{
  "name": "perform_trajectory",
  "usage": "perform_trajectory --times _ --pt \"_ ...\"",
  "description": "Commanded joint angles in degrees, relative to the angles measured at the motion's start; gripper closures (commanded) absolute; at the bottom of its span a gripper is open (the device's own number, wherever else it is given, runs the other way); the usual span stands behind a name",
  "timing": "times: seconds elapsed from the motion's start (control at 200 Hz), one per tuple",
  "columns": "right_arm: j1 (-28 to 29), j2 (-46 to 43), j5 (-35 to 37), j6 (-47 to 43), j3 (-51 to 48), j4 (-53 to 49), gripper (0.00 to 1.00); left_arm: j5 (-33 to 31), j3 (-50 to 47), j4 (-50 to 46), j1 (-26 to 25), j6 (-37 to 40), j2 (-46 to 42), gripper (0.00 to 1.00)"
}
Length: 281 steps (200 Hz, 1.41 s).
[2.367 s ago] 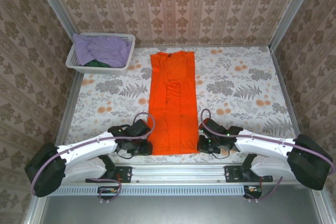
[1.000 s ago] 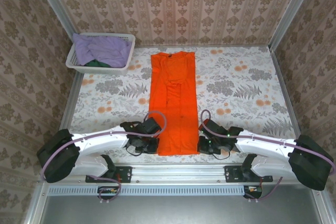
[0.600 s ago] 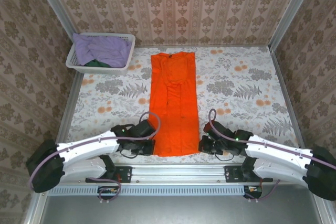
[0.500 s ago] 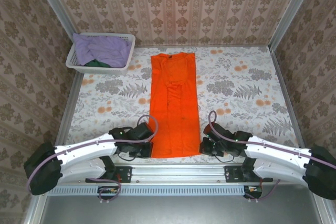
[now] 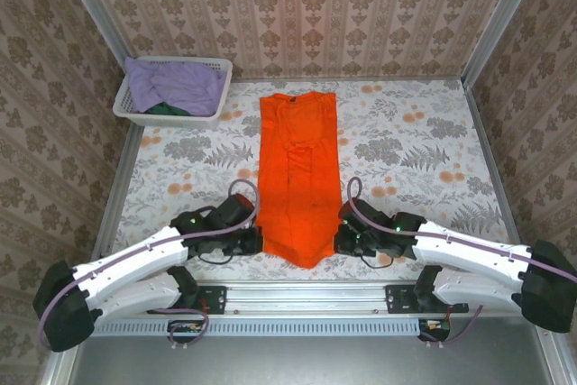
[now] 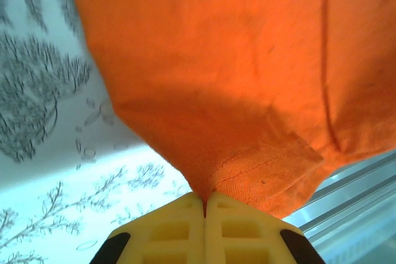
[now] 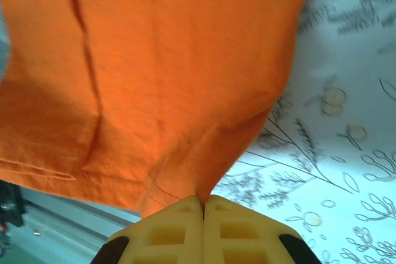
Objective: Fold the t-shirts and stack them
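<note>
My left gripper carries the hem corner outward over the orange t-shirt next and releases it at the t-shirt's side edge, well short of the neckline, since the t-shirt lies full length.
A bright orange t-shirt lies lengthwise down the middle of the flowered table, folded into a narrow strip. Its near hem is lifted and sags to a point between the arms. My left gripper is shut on the hem's left corner, and its yellow fingers pinch the orange t-shirt. My right gripper is shut on the right corner, where the orange t-shirt runs in between the pads. A lavender t-shirt and a dark green one lie in the basket.
A white lattice basket stands at the table's far left corner. Patterned walls close in the table on three sides. A metal rail with the arm bases runs along the near edge. Bare flowered tabletop spreads to the right of the shirt.
Both grippers have raised the shirt's near corners off the table and carried them a little away from the front edge. The hem now droops to a point between them.
</note>
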Motion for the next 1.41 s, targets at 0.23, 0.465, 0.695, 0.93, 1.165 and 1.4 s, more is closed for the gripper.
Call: perform_trajectory --times 0.23,0.465,0.695,0.93,1.165,1.4 --pt "-12.8 9.6 0.6 -10.3 17.1 -5.0 1.0 3.4 15.3 -0.6 17.6 12.8 7.4 1.0" --pt "-21.2 22.5 -2.3 -14.7 28.3 -5.3 1.0 4.6 23.4 4.1 26.4 15.5 21.5 1.0" --pt "-27.0 34.0 -4.0 -15.4 34.7 -3.7 1.0 7.4 29.5 8.6 31.3 14.9 34.5 1.0" --pt "-31.0 40.9 -5.6 -15.5 38.9 -2.9 1.0 9.3 37.0 7.9 32.3 16.2 44.2 1.0" --pt "-34.1 44.8 -7.7 -13.6 41.4 -0.8 1.0 10.4 43.6 5.8 33.4 16.9 51.1 1.0" --pt "-35.6 51.6 -9.6 -13.6 48.0 -1.8 0.93 9.6 46.3 5.6 35.8 15.8 56.1 1.0"
